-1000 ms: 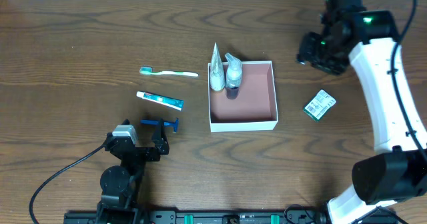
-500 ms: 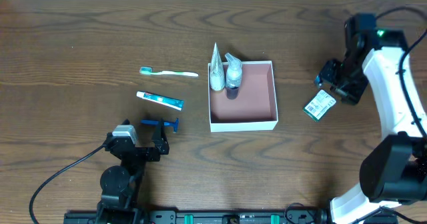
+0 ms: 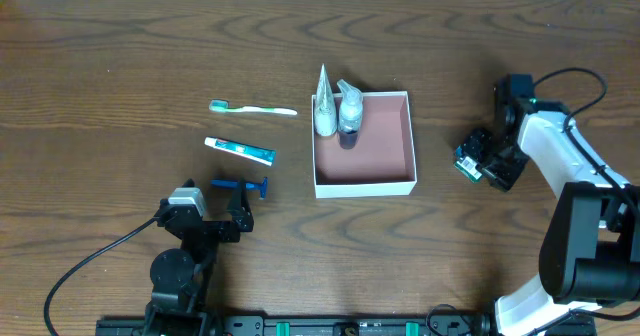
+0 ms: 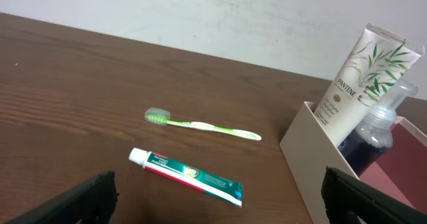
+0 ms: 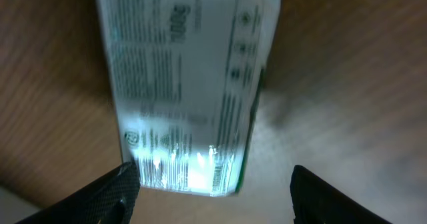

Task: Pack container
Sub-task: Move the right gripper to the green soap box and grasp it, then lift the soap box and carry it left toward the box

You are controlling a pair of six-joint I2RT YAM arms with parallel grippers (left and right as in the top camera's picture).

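My right gripper moves a little way along the packet toward its green end [image 3: 470, 164] next, then closes.
The container [image 3: 380, 146], a white-walled box with a pink inside, sits mid-table; its wall also shows in the left wrist view [image 4: 310, 151]. A white tube [image 3: 323, 104] and a pump bottle [image 3: 348, 111] stand in its back left corner. A toothbrush [image 3: 252, 108], a toothpaste tube [image 3: 240, 150] and a blue razor [image 3: 240, 185] lie on the table to its left. A green-and-white packet [image 3: 464, 161] lies to its right. My right gripper [image 3: 487, 163] is open, low over the packet [image 5: 187, 84], with the fingers either side of its near end. My left gripper [image 3: 215, 219] is open and empty near the razor.
The left wrist view shows the toothbrush [image 4: 200, 124] and the toothpaste tube [image 4: 187, 177] on the wood ahead of the gripper, and the tube [image 4: 360, 71] and bottle [image 4: 377, 131] in the box. A black cable [image 3: 80, 271] trails at front left.
My right arm has swung from the back right corner down and forward to the packet and is now close over it. The left arm and the other objects have not moved.
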